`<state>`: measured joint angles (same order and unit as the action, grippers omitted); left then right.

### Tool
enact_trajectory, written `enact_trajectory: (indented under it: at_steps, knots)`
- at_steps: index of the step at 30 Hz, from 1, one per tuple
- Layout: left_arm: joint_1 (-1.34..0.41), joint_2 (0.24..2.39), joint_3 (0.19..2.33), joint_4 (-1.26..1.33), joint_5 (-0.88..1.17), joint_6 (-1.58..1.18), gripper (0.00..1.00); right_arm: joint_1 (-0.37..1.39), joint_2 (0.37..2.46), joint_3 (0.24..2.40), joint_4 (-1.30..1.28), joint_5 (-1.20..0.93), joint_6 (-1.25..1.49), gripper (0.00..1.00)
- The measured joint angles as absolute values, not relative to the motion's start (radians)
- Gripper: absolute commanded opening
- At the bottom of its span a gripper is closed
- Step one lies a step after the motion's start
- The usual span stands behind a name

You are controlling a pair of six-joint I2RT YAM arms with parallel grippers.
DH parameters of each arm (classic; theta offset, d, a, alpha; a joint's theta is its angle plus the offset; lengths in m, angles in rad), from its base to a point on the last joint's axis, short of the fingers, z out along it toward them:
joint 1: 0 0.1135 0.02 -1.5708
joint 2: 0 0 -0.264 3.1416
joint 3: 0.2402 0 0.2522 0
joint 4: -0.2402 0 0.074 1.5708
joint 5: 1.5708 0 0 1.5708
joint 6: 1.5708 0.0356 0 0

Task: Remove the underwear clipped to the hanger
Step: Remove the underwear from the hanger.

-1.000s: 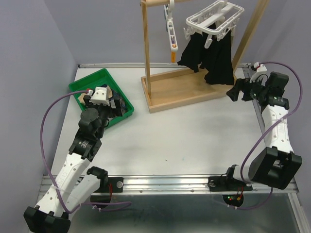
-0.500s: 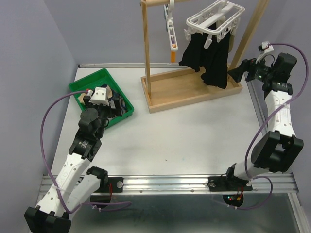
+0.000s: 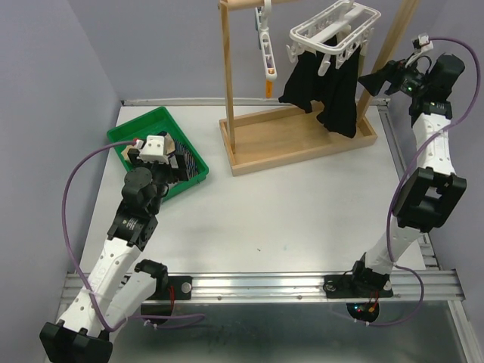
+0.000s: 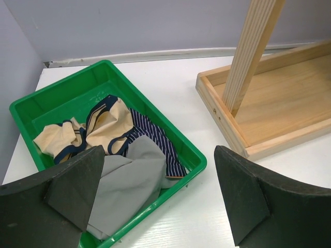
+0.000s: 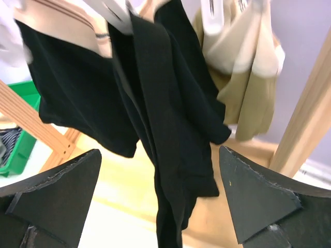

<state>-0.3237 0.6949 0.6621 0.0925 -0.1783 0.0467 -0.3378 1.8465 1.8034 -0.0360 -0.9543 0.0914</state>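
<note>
I will next move my right gripper to the left in the top view onto the hanging fold of black underwear, because this fold sticks out toward my open fingers.
Black underwear (image 3: 325, 91) hangs clipped to the white hanger (image 3: 333, 30) on the wooden rack. My right gripper (image 3: 376, 79) is raised beside it on the right, open and empty. In the right wrist view the black underwear (image 5: 170, 129) hangs straight ahead between my spread fingers (image 5: 57, 186), with a tan piece (image 5: 248, 88) clipped behind it. My left gripper (image 3: 178, 162) hovers open over the near end of the green tray (image 3: 144, 125). In the tray (image 4: 191, 152) lie tan (image 4: 111, 124), navy striped (image 4: 155, 139) and grey (image 4: 129, 181) underwear.
The wooden rack's base (image 3: 295, 140) sits at the back middle of the table, its uprights (image 3: 227, 76) rising on the left and right. A second white clip hanger (image 3: 265, 38) dangles from the top bar. Purple walls close in the left side and the back.
My right arm has lifted from beside the rack's base and swung up toward the hanging black underwear. The left arm has stayed still over the tray.
</note>
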Motion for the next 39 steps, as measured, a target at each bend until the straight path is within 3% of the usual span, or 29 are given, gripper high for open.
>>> enact_trajectory:
  at_steps: [21,24,26,27,32,33,39]
  knots:
    - [-0.312,0.705,0.66,0.103,-0.121,0.051,0.99,-0.214,1.851,1.732,0.008,-0.699,0.033,0.91]
    - [-0.312,0.705,0.66,0.109,-0.101,0.053,0.99,-0.204,1.858,1.699,0.006,-0.671,0.023,0.82]
    - [-0.312,0.704,0.654,0.121,-0.078,0.056,0.99,-0.191,1.868,1.682,0.004,-0.657,0.014,0.68]
    - [-0.312,0.702,0.649,0.127,-0.059,0.056,0.99,-0.187,1.872,1.679,0.006,-0.653,0.01,0.51]
    - [-0.311,0.679,0.607,0.16,0.073,0.062,0.99,-0.171,1.887,1.676,0.007,-0.651,0.024,0.05]
    - [-0.311,0.669,0.596,0.175,0.103,0.062,0.99,-0.17,1.887,1.674,0.007,-0.654,0.039,0.01]
    - [-0.312,0.64,0.563,0.307,0.295,0.02,0.98,-0.17,1.855,1.623,0.007,-0.718,0.118,0.01]
